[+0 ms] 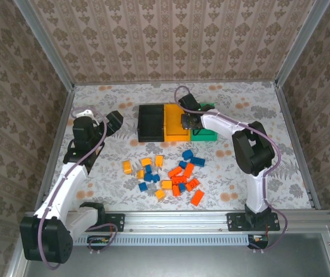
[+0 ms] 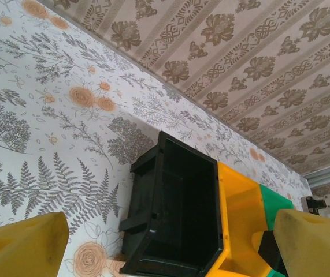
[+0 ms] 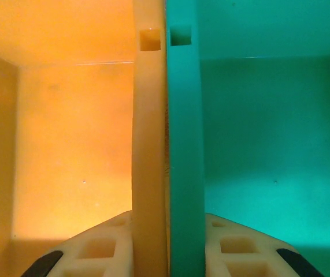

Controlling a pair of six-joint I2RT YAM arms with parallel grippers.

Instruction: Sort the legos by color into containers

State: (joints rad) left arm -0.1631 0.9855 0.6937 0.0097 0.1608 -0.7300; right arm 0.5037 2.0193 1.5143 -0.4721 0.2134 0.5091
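Observation:
I need to drag the joined bins slightly back with my right gripper, toward the bare tabletop beyond the black bin, then release the bins' sides.
The legos, small yellow-orange, red-orange and blue bricks, lie scattered on the table in front of the containers. The black bin, yellow-orange bin and green bin stand joined in a row. My right gripper is shut on the two adjoining walls, with one finger inside the yellow-orange bin and the other inside the green bin. My left gripper hangs open to the left of the black bin, holding nothing. No brick shows inside the bins.
The floral table cover is fenced by metal rails and patterned walls. The arm bases sit on the near rail. Bare tabletop lies left of the black bin.

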